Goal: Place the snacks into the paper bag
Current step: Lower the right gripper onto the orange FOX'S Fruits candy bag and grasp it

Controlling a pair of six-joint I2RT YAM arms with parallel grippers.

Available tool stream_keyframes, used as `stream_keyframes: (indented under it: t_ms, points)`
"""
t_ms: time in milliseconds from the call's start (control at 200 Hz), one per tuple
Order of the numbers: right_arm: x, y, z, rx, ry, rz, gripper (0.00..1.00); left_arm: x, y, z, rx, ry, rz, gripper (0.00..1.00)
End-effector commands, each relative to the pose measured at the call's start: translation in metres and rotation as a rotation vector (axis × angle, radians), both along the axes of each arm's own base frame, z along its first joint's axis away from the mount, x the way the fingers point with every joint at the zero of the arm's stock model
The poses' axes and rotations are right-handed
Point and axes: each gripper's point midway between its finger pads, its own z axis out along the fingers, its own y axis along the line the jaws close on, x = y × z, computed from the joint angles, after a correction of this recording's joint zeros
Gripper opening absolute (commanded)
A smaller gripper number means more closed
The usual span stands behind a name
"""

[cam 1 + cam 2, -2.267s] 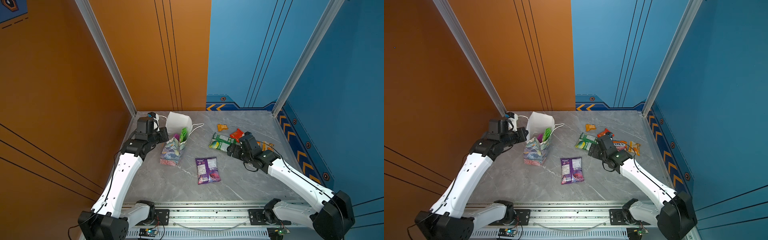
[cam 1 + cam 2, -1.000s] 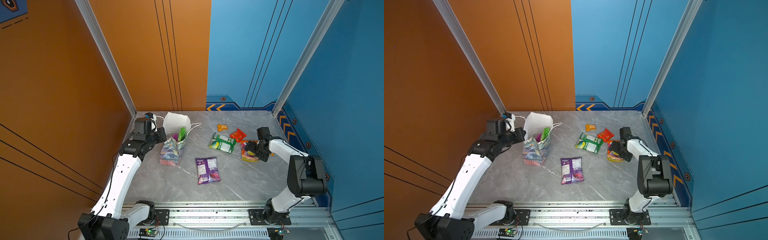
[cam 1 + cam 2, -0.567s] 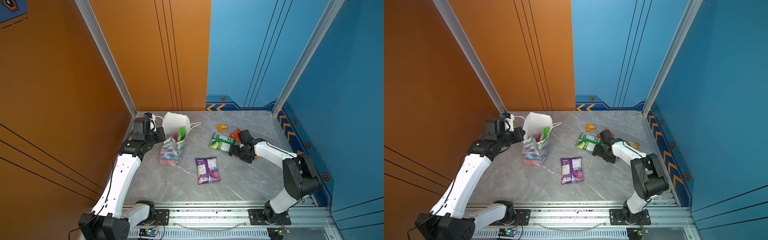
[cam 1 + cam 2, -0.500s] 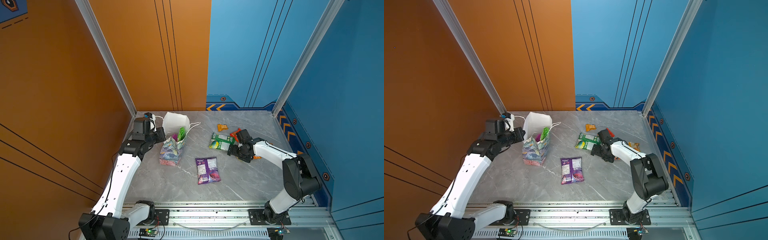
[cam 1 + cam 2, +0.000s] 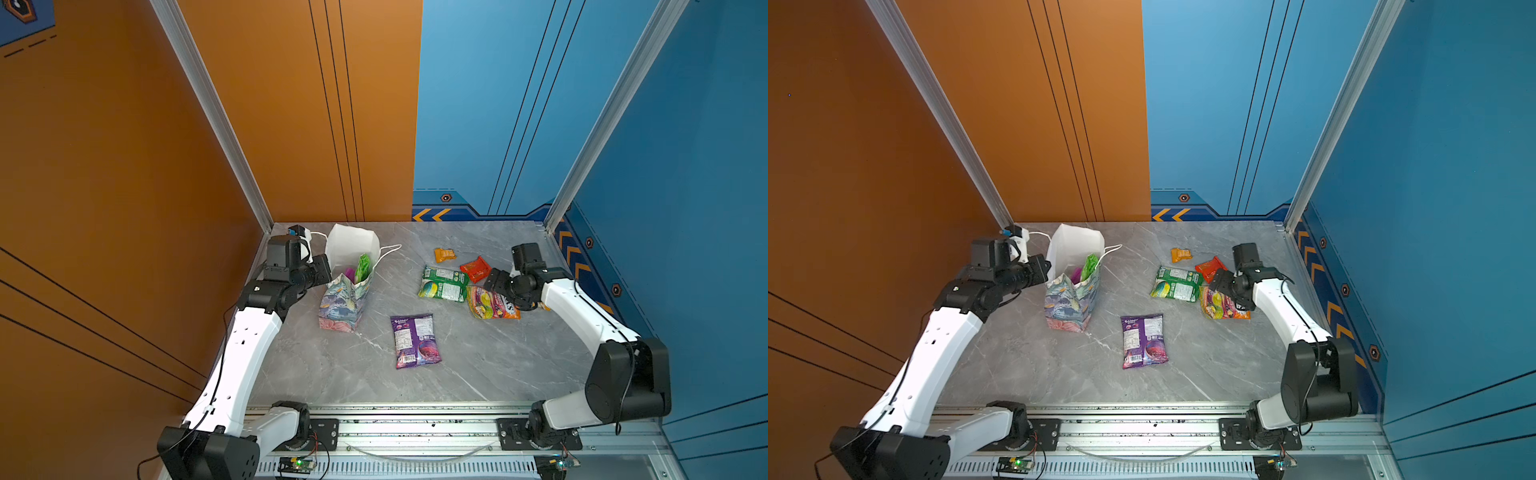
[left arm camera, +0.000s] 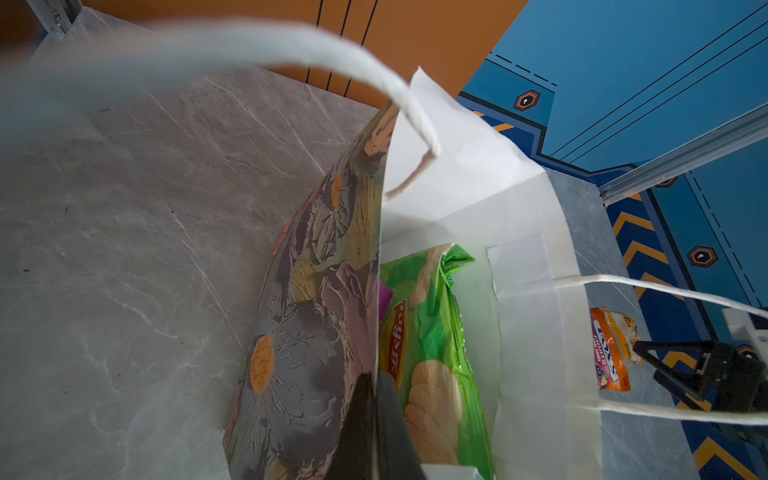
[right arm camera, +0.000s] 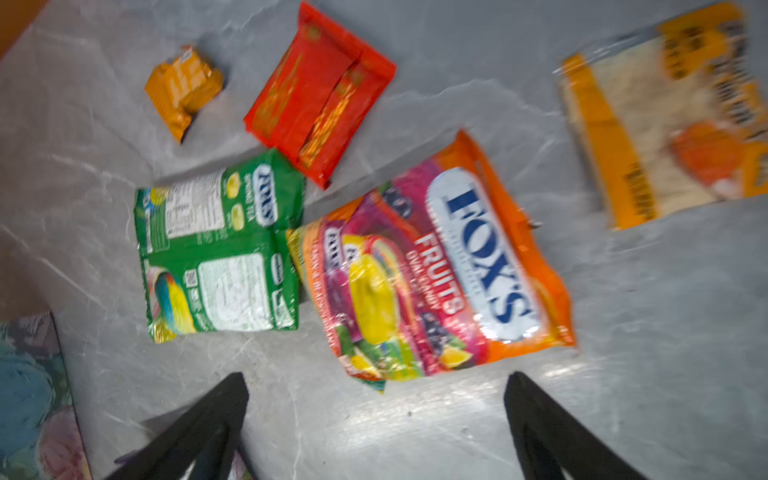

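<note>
The right gripper turns and moves down onto the orange end facing the yellow packet (image 5: pixel 514 313) (image 7: pixel 531 260) next, clear of the green one. This is because the fruit candy packet lies below my gripper.
The floral paper bag (image 5: pixel 345 299) (image 5: pixel 1073 299) stands open at the left. My left gripper (image 5: pixel 324 270) (image 6: pixel 376 415) is shut on its rim. A light green packet (image 6: pixel 432 332) and a magenta one (image 6: pixel 384 297) sit inside. My right gripper (image 5: pixel 492 282) (image 7: pixel 374 378) hangs open, empty, just above the orange-and-magenta fruit candy packet (image 5: pixel 492 303) (image 7: pixel 432 270). Beside it lie a green packet (image 5: pixel 442 284) (image 7: pixel 220 249), a red one (image 5: pixel 476 268) (image 7: pixel 320 91), a small orange one (image 5: pixel 444 254) (image 7: pixel 183 87) and a yellow one (image 7: pixel 665 124). A purple packet (image 5: pixel 415 340) lies mid-table.
The grey marble table (image 5: pixel 478 374) is walled by orange panels at the left and back and blue panels at the right. The bag's white cord handles (image 5: pixel 388 249) hang loose. A metal rail (image 5: pixel 415 419) runs along the front edge.
The right gripper, still open, swung left over the green packet and has come back right over the fruit candy packet. The left gripper and the bag have stayed put.
</note>
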Motion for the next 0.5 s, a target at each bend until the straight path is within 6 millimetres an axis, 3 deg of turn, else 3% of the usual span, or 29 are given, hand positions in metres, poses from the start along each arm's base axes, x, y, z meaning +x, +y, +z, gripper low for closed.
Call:
stream_keyframes:
  t_ms: [0,95,215,491]
  points:
    - [-0.001,-0.019,-0.004,0.059,0.015,-0.001,0.99,-0.002,0.0,-0.009,-0.016,0.026,-0.003,0.0]
    - [0.003,-0.038,-0.019,0.222,0.018,-0.089,0.95,-0.003,0.0,-0.008,-0.014,0.024,-0.002,0.0]
    - [0.006,-0.052,-0.031,0.251,0.025,-0.127,0.93,-0.002,-0.001,-0.009,-0.015,0.026,-0.005,0.0]
    - [0.003,-0.055,-0.062,0.276,0.076,-0.162,0.89,-0.002,-0.002,-0.009,-0.017,0.028,-0.007,0.0]
